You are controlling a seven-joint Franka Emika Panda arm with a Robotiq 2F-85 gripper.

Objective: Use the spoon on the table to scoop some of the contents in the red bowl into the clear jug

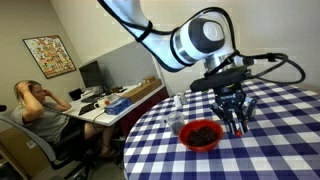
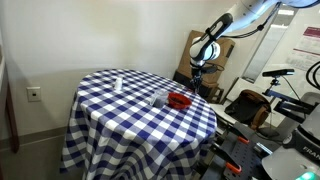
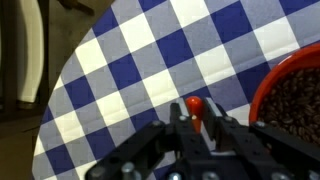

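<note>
My gripper carries the spoon away from the red bowl [image 1: 202, 135] next, then goes down and releases the handle, as bare checkered tabletop lies below it and farther from the bowl.
The red bowl [image 1: 202, 135] sits on the checkered table [image 1: 280, 140] and holds a heap of dark brownish-red contents [image 1: 203, 131]. It also shows in the wrist view [image 3: 262, 95] with the contents [image 3: 295, 100], and in an exterior view [image 2: 179, 100]. The clear jug [image 1: 176, 120] stands just beside the bowl, and also shows in an exterior view [image 2: 158, 97]. My gripper [image 1: 237, 122] hangs low over the table right beside the bowl. In the wrist view my gripper [image 3: 197, 112] is shut on the red-orange handle of the spoon [image 3: 194, 103]. The spoon's metal bowl is hidden.
A small white object [image 2: 117, 84] stands on the table's far side. A cluttered office desk [image 1: 120, 100] with a monitor, and a seated person [image 1: 40, 110], lie beyond the table edge. Chairs and equipment [image 2: 250, 105] crowd one side of the table.
</note>
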